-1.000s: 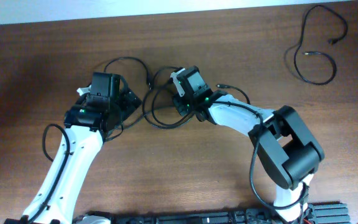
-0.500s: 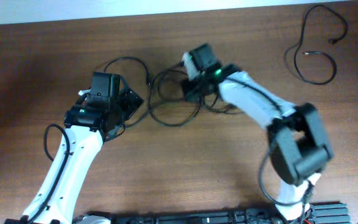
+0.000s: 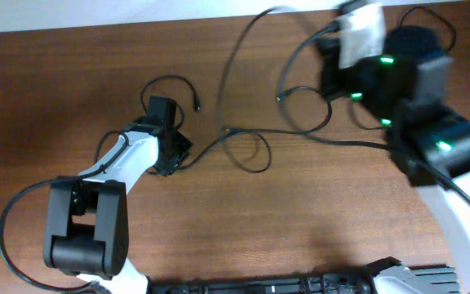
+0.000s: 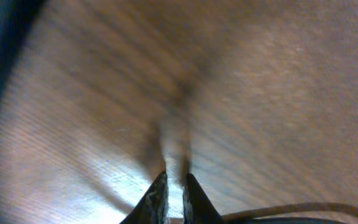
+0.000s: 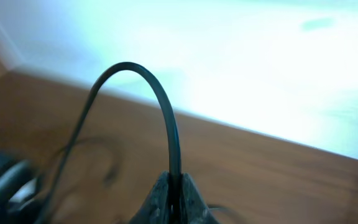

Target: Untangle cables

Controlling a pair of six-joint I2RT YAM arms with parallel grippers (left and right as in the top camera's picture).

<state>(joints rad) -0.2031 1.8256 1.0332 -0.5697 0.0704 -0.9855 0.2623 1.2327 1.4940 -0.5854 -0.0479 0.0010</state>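
Observation:
My right gripper moves to the right in the overhead view and down next. It then releases its cable on the tabletop beside my arm, since the cable's loop crosses another cable.
Thin black cables lie loosely on the brown table. My right gripper is raised high at the back right, shut on one cable. That cable arcs up and left, then drops to a loose loop at mid-table. Another strand trails right, under the right arm. My left gripper is low over the table, its jaws drawn almost together. A cable runs in between the fingers at their base. A small loop with a plug lies behind it.
A separate black cable lies at the back right corner, partly hidden by the raised right arm. The table's far edge meets a white wall. A black rail runs along the front edge.
The right arm has risen and swung to the back right, drawing its cable up out of the bundle. The left gripper has gone from open to nearly shut and shifted slightly right.

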